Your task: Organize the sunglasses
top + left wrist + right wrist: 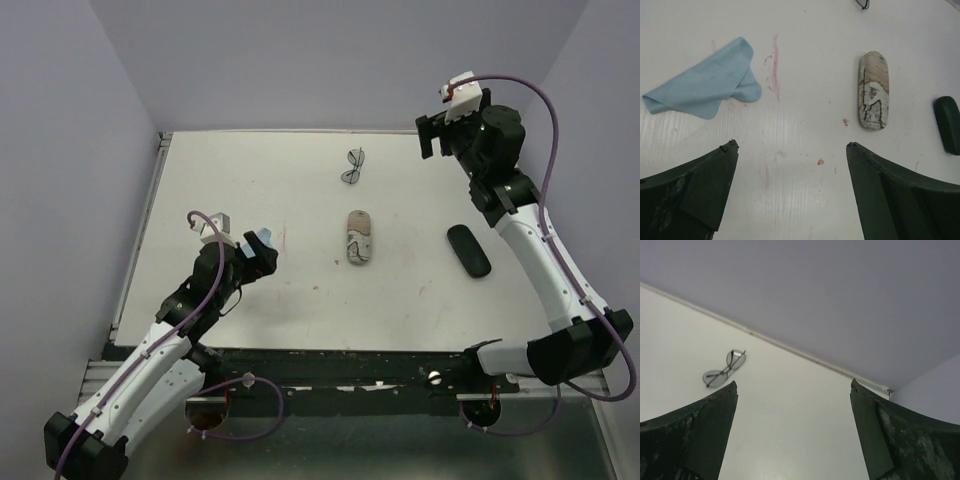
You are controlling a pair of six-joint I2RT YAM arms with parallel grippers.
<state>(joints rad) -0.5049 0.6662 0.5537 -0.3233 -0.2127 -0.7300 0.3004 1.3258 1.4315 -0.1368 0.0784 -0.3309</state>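
Observation:
The right gripper should pull its open fingers back and lower them on both sides of the case's middle point(468, 250), because the black case is below it and back toward the robot's base.
One pair of sunglasses point(354, 166) with a thin dark frame and grey lenses lies folded on the white table toward the back centre. In the right wrist view the sunglasses point(725, 369) sit ahead and to the left of the fingers. My right gripper point(430, 135) point(793, 384) hovers open above the table's back right, with nothing between its jaws. My left gripper point(258, 258) point(792, 145) is open high over the left part of the table, also holding nothing. Only a sliver of the sunglasses point(863, 4) reaches the top edge of the left wrist view.
A light blue cloth point(705, 90) lies crumpled just ahead-left of the left gripper. A beige patterned pouch point(361, 238) point(873, 91) rests mid-table. A black oblong case point(468, 250) point(947, 124) lies shut to its right. Walls border the table at left, back and right.

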